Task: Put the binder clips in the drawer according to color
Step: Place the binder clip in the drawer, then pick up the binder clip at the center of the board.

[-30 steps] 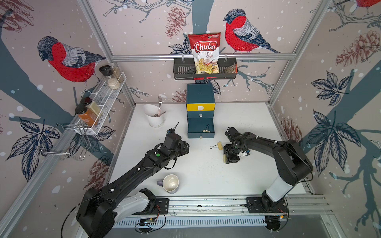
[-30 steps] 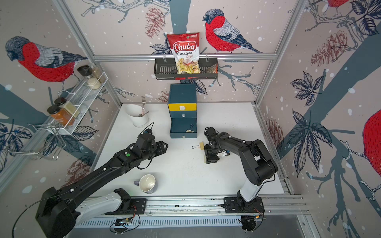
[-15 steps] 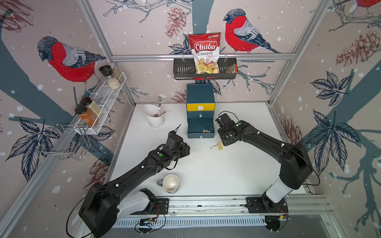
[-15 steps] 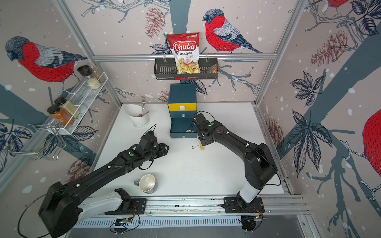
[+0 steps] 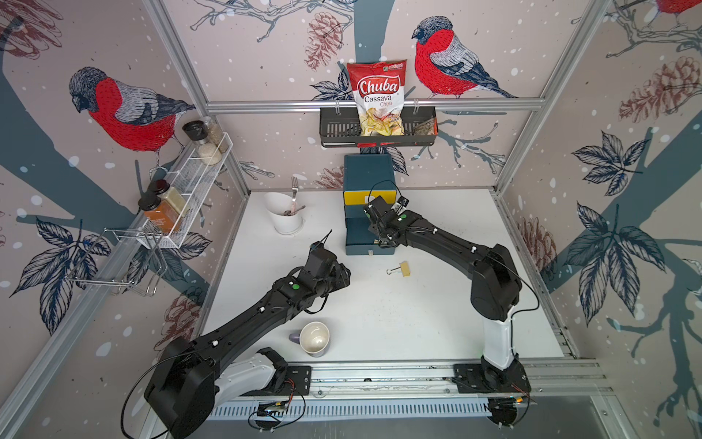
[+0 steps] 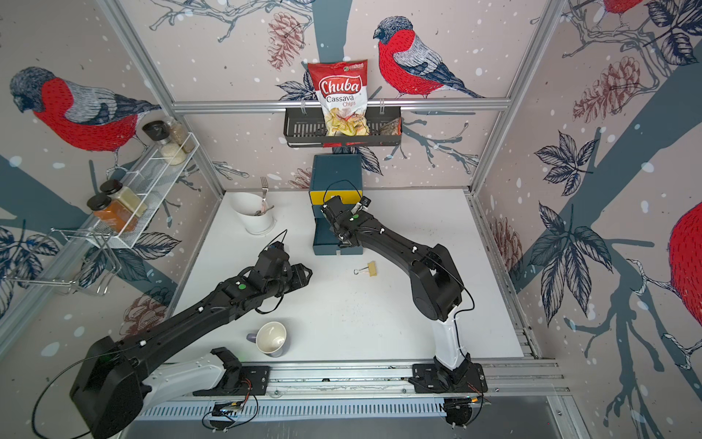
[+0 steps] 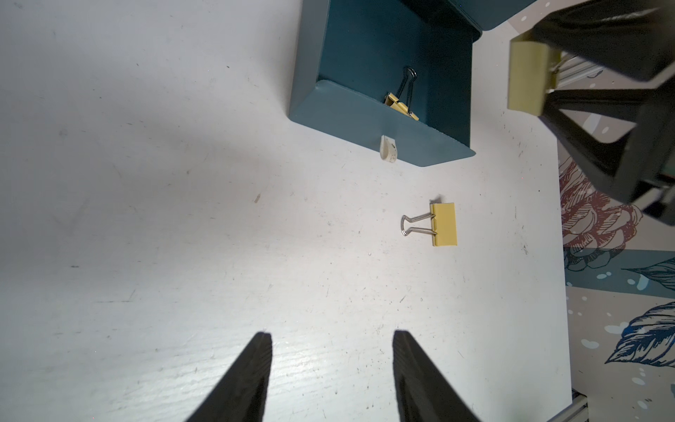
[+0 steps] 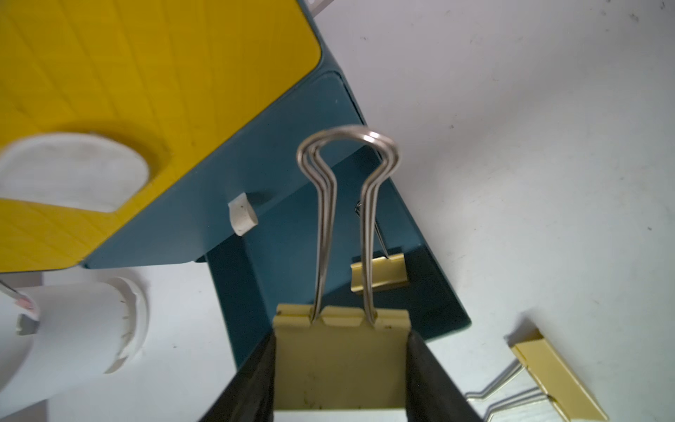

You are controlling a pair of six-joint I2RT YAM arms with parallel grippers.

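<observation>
My right gripper lowers its clip into the open tray (image 5: 357, 243) (image 8: 343, 285) below next and releases it there, beside a clip of the same yellow.
The dark-teal drawer (image 5: 367, 173) stands at the back of the table, its lowest tray (image 5: 357, 243) pulled out. My right gripper (image 8: 341, 338) is shut on a pale-yellow binder clip (image 8: 341, 361), wire handles pointing forward, above that open tray. Another yellow clip (image 8: 380, 272) lies inside the tray, also seen in the left wrist view (image 7: 400, 106). A third yellow clip (image 5: 402, 268) lies loose on the table in front of the drawer, in both top views (image 6: 370, 269). My left gripper (image 7: 332, 336) hangs open and empty over bare table, to the left of this clip (image 7: 443, 224).
A white cup with a fork (image 5: 286, 218) stands left of the drawer. A mug (image 5: 314, 338) stands upright near the front rail. A black wall basket with a chips bag (image 5: 378, 129) hangs above the drawer. A wire rack of spice jars (image 5: 182, 197) lines the left wall.
My right gripper closed on a yellow clip on the table and carried it back and left to above the open tray. My left arm shifted only slightly.
</observation>
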